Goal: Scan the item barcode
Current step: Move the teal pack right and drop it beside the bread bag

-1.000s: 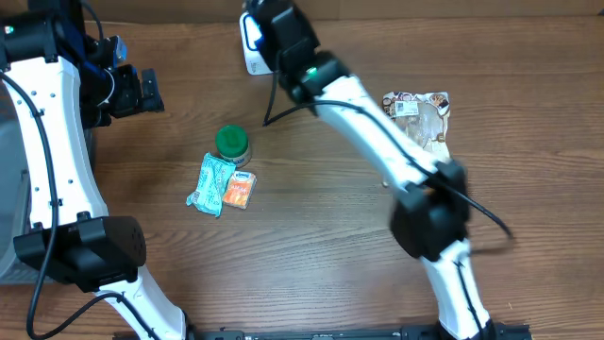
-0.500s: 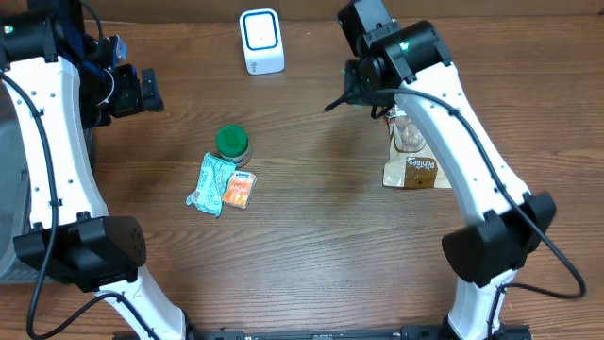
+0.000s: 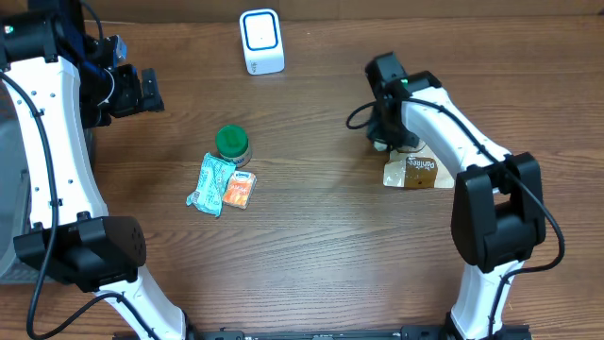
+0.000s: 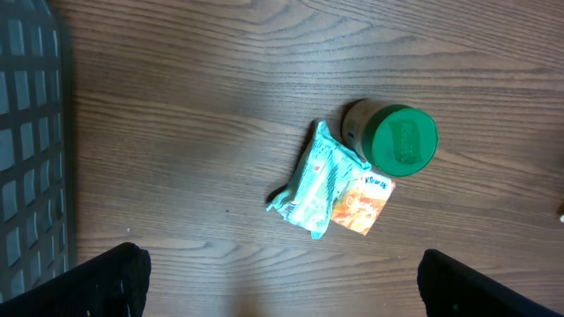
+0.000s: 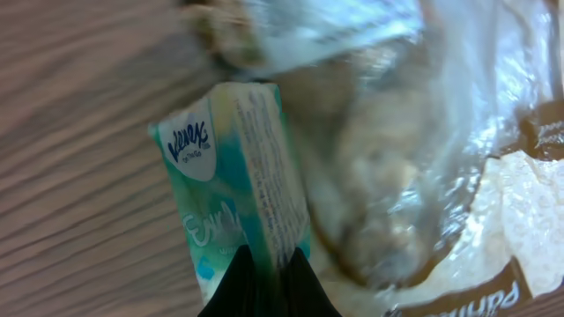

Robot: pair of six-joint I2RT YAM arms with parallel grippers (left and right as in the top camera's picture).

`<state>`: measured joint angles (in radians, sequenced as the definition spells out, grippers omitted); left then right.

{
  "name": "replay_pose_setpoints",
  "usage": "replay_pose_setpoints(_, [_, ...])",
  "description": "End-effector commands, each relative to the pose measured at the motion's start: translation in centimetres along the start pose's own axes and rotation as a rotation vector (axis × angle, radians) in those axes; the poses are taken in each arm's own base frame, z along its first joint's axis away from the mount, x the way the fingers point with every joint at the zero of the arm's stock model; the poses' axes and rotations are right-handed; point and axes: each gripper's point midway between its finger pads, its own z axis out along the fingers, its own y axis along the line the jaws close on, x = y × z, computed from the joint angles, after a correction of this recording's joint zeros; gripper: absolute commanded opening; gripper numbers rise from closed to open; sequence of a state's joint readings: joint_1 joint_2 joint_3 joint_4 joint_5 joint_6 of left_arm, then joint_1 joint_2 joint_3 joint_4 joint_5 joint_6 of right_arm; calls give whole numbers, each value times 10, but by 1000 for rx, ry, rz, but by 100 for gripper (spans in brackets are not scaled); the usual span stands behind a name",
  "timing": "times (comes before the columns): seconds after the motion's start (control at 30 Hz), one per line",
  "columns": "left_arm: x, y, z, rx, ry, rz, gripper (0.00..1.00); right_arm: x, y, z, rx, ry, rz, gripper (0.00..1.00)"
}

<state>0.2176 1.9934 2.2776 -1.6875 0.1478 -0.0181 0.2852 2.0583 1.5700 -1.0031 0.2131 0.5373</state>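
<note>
The tissue pack is hanging just above the table beside the clear bag of bread (image 5: pixel 432 167). My right gripper will lower the pack and release it there next.
My right gripper (image 5: pixel 269 283) is shut on a small teal and white Kleenex tissue pack (image 5: pixel 236 180), pinching its lower edge. The pack hangs just over the table beside a clear bag of bread (image 5: pixel 432 167). From overhead the right gripper (image 3: pixel 384 140) sits at the back left corner of that bag (image 3: pixel 418 173), and the pack is mostly hidden under it. The white barcode scanner (image 3: pixel 261 41) stands at the back of the table, a little left of centre. My left gripper (image 3: pixel 148 92) hangs open and empty at the far left, its fingers (image 4: pixel 110 280) wide apart over bare wood.
A green-lidded jar (image 3: pixel 231 144), a teal packet (image 3: pixel 210 183) and an orange packet (image 3: pixel 239 189) lie together left of centre. The same jar (image 4: pixel 398 138) shows in the left wrist view, along with a grey plastic basket (image 4: pixel 31 150) at the left edge.
The right arm swung from the scanner at the back over to the right and came down beside the bread bag, still shut on the tissue pack. The left arm has not moved.
</note>
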Motion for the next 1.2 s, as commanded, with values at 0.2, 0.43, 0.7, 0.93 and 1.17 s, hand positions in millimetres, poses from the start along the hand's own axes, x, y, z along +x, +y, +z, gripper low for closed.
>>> replay_pose_setpoints(0.2, [-1,-3,-14,-1,-42,26,99,-4,-37,19,38,32,83,11])
replay_pose_setpoints(0.43, [-1,-3,-14,-1,-42,27,100,-10,-46,16,26,46,59,25])
replay_pose_setpoints(0.7, [-1,-3,-14,-1,-42,27,100,-22,-23,-42,-111,99,-80,82])
replay_pose_setpoints(0.93, [-1,-3,-14,-1,-42,27,100,-20,-22,-80,-144,139,-89,87])
replay_pose_setpoints(1.17, [-1,-3,-14,-1,-42,27,100,7,15,-83,-328,257,-101,81])
